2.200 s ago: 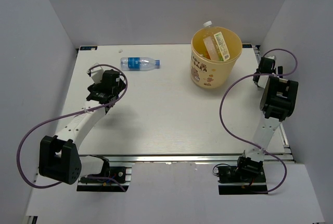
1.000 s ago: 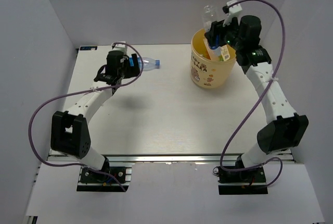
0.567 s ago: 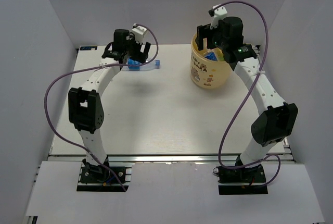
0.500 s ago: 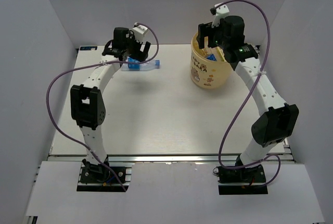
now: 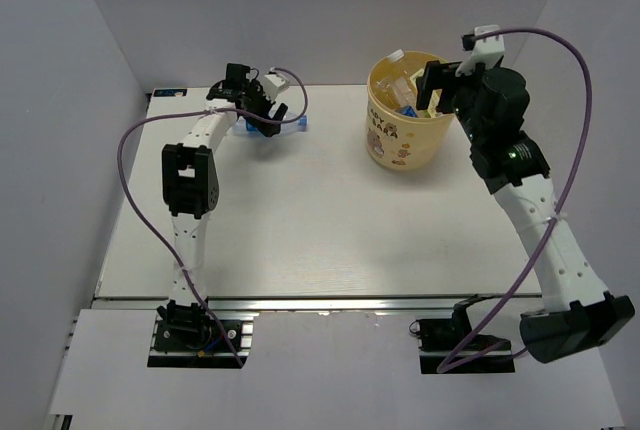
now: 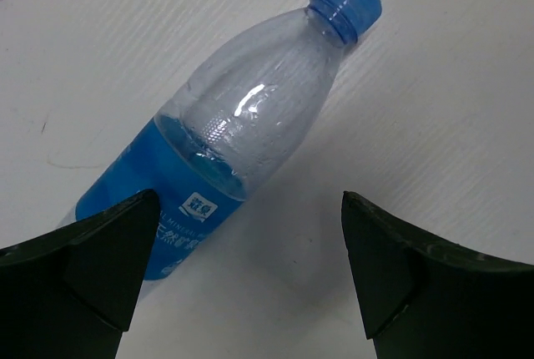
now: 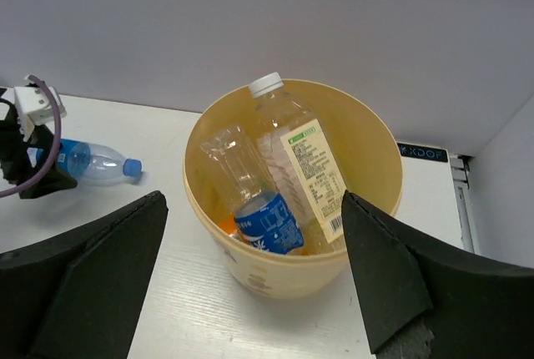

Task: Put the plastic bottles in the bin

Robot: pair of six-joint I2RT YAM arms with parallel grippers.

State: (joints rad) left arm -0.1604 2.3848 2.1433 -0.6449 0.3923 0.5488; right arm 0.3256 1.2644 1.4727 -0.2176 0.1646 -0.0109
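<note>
The bottle lies on its side on the tabletop under my left gripper's open fingers, so they need to go outward and down onto the bottle's blue label (image 5: 252, 127) (image 6: 182, 185).
One plastic bottle (image 6: 242, 125), clear with a blue label and blue cap, lies on its side on the white table at the back left (image 5: 292, 124). My left gripper (image 6: 248, 202) hangs open just above it, one finger over the label end and the other off to the bottle's side, not touching it (image 5: 262, 115). The bin (image 5: 395, 147), a pale-yellow bucket, stands at the back right. Inside it lean a clear bottle with a blue label (image 7: 267, 221), a clear one with a pale label (image 7: 304, 159), and a bit of orange (image 7: 225, 224). My right gripper (image 7: 252, 200) is open and empty beside the bin's right rim (image 5: 440, 90).
Grey walls close off the table on the left, right and back. The table's back edge runs just behind the bin (image 7: 292, 271) and the lying bottle (image 7: 92, 159). The right arm's purple cable (image 5: 575, 60) loops high on the right.
My right gripper opened, dropping the clear blue-label bottle into the bin, then pulled back to the right. My left gripper reached further back and came down over the lying bottle.
</note>
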